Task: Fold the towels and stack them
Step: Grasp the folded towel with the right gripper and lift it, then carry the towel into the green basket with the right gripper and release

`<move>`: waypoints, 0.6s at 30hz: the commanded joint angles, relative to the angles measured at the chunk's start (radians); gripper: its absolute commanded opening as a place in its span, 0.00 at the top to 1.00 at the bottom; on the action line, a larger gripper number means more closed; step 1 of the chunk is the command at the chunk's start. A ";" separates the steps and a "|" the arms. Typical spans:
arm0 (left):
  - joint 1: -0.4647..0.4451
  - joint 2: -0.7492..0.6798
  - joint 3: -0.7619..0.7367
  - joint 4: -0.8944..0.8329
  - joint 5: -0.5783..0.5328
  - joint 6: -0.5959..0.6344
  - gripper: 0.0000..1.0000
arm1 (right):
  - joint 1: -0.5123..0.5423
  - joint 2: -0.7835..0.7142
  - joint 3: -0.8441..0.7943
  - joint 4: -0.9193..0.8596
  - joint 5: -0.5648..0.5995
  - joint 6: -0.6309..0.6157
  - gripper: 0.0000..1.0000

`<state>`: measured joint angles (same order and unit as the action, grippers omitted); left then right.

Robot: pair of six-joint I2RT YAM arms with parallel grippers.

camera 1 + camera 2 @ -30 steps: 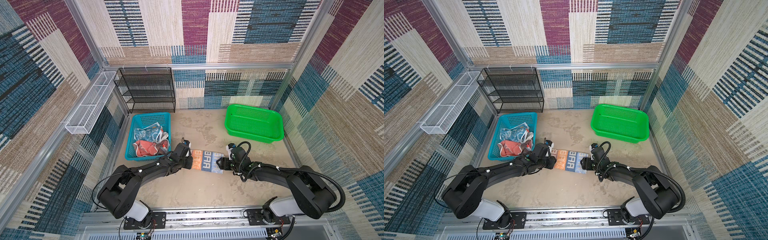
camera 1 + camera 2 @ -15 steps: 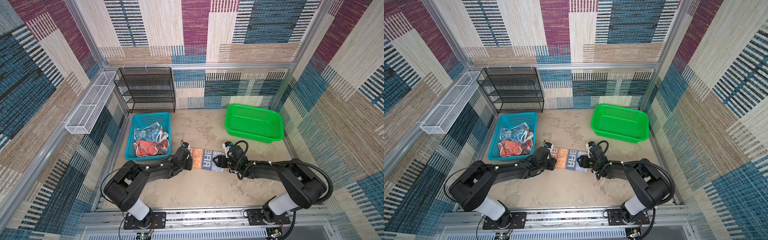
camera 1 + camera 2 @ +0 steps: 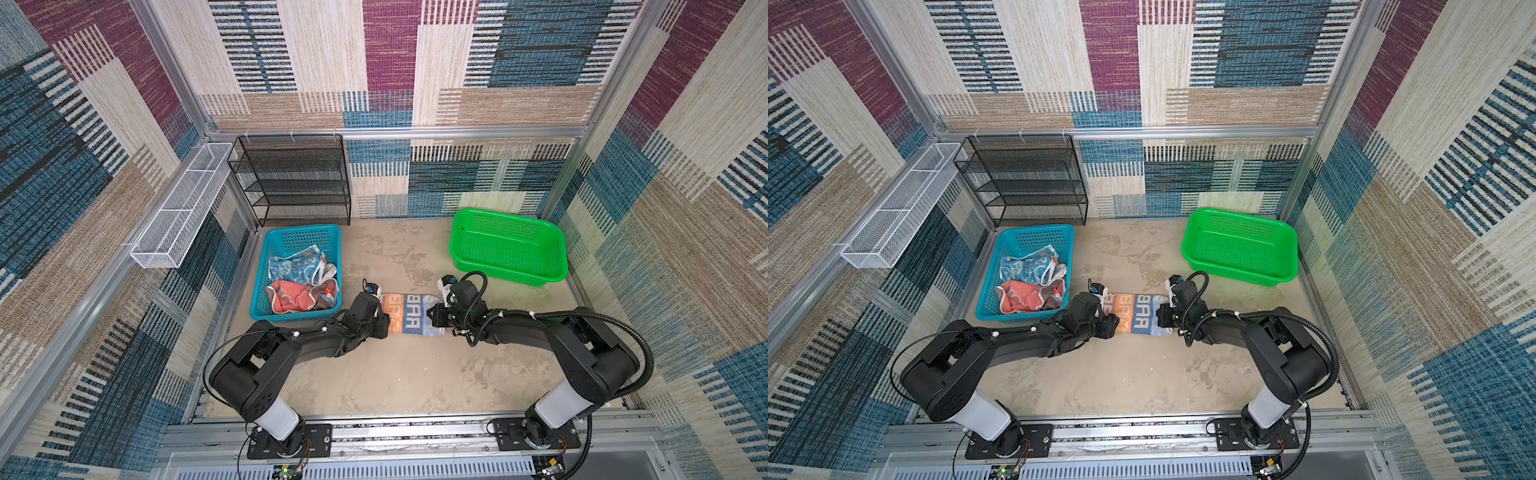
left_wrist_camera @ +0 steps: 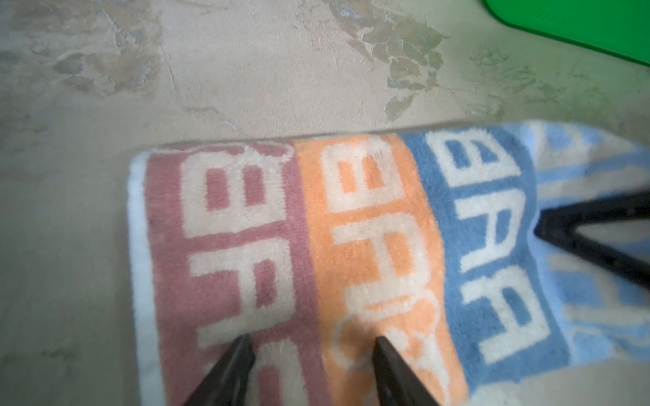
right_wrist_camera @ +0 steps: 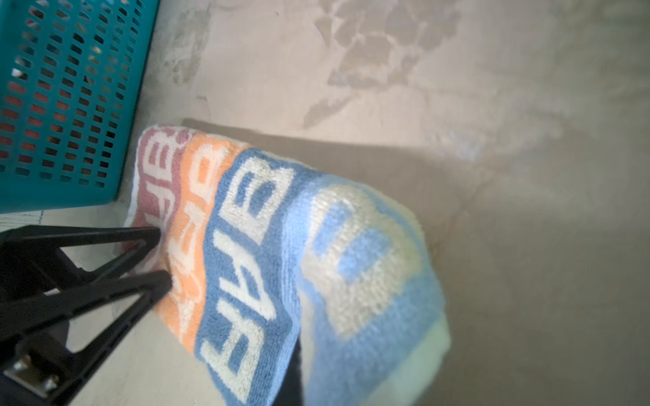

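Note:
My right gripper will next lift the light-blue end of the towel, carry it outward over the bottom of the empty green basket, lower it and release it, because the basket stands outward.
The lettered towel (image 3: 409,318) (image 3: 1138,318) lies folded into a strip mid-table, striped pink, orange and blue. My left gripper (image 3: 384,322) (image 4: 313,340) stands open over its pink and orange end, tips resting on the pile. My right gripper (image 3: 434,318) (image 3: 1160,318) is shut on the light-blue end, which drapes over its jaws in the right wrist view and hides them. The towel (image 5: 253,228) rises slightly at that end. More towels sit crumpled in the blue basket (image 3: 297,230): a blue patterned one (image 3: 297,268) and a coral one (image 3: 297,297).
A green basket (image 3: 498,272) stands at the back right. A black mesh rack (image 3: 299,178) stands against the back wall and a white wire tray (image 3: 178,208) hangs on the left wall. The blue basket is just left of the towel's pink end.
My left gripper has opened and let go of the towel's left end. My right gripper slid left onto the towel's right end and closed on it.

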<state>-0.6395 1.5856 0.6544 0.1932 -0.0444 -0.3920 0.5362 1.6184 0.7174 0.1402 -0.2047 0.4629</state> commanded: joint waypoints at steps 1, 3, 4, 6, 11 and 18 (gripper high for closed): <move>0.001 -0.054 0.019 -0.108 0.033 0.008 0.06 | -0.005 0.001 0.099 -0.147 0.068 -0.109 1.00; 0.001 -0.104 0.029 -0.131 0.043 0.022 0.05 | -0.016 0.017 0.182 -0.214 0.075 -0.151 1.00; 0.002 -0.126 0.031 -0.138 0.047 0.030 0.05 | -0.025 0.026 0.218 -0.238 0.069 -0.170 1.00; 0.001 -0.191 0.031 -0.151 0.063 0.044 0.05 | -0.050 0.055 0.307 -0.298 0.058 -0.205 1.00; 0.001 -0.334 -0.001 -0.156 0.079 0.064 0.05 | -0.111 0.163 0.562 -0.457 0.045 -0.305 1.00; 0.001 -0.399 0.002 -0.234 0.058 0.070 0.06 | -0.176 0.351 0.981 -0.690 0.069 -0.390 1.00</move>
<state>-0.6388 1.1973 0.6571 0.0105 0.0105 -0.3447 0.3843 1.9274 1.5909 -0.4191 -0.1463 0.1326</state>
